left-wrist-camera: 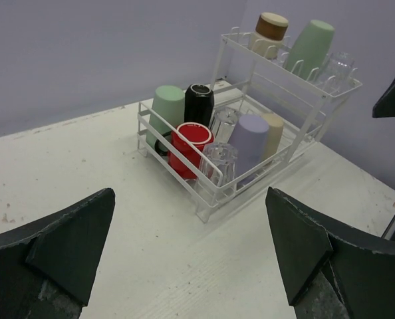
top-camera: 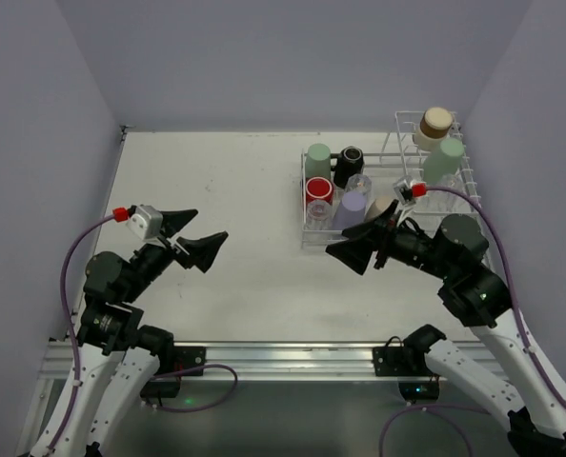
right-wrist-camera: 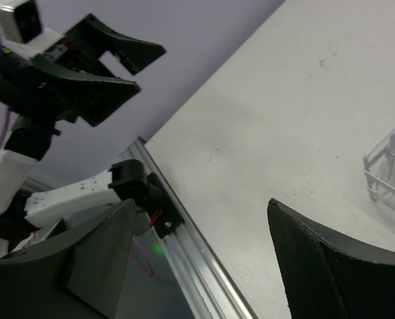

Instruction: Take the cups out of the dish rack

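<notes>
The lavender tumbler stands base up among close neighbours, so my right gripper moves outward next, turns its fingers down and lowers them around the lavender tumbler's upturned base.
The white wire dish rack stands at the right of the table. Its low basket holds a pale green cup, a black mug, a red mug, a clear glass and a lavender tumbler. The taller part holds a tan-brown cup and a pale green cup. The left wrist view shows the rack and red mug ahead. My left gripper is open and empty at the left. My right gripper is open and empty, just in front of the basket.
The aluminium rail with both arm bases runs along the near edge. Walls close off the table at the back and both sides. The right wrist view shows the left gripper, the rail and a corner of the rack.
</notes>
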Robot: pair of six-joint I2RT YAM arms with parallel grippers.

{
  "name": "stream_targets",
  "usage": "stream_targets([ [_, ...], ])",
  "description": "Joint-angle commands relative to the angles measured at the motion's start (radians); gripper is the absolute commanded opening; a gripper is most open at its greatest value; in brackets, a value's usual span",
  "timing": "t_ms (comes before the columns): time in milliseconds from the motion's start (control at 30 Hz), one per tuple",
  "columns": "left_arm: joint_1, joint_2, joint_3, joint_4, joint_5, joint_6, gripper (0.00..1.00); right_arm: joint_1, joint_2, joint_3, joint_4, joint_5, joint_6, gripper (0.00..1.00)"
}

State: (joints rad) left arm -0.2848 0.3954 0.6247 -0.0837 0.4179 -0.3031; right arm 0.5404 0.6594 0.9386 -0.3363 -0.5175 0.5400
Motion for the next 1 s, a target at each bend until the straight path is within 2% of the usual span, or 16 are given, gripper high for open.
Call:
stream_targets([
  [0,-0.004,0.013,-0.006,0.013,0.027,0.004,1.00,0.026,0.078,-0.010,-0.066,0.168,-0.063,0.82],
  [33,-0.004,0.016,-0.008,0.013,0.032,0.002,1.00,0.048,0.089,-0.017,-0.064,0.192,-0.067,0.82],
  [167,-0.004,0.026,-0.006,0.013,0.053,-0.001,1.00,0.118,0.156,0.024,-0.125,0.487,-0.103,0.84],
  [233,-0.004,0.028,-0.006,0.013,0.059,-0.001,1.00,0.145,0.193,0.046,-0.151,0.563,-0.123,0.86],
  [500,-0.004,0.043,-0.008,0.013,0.073,-0.002,1.00,0.158,0.379,0.103,-0.152,0.923,-0.156,0.95],
  [567,-0.004,0.048,-0.008,0.015,0.081,-0.002,1.00,0.155,0.425,0.135,-0.152,0.962,-0.160,0.99],
  [967,-0.004,0.076,-0.008,0.018,0.101,-0.004,1.00,0.036,0.681,0.227,-0.089,1.019,-0.163,0.99],
])
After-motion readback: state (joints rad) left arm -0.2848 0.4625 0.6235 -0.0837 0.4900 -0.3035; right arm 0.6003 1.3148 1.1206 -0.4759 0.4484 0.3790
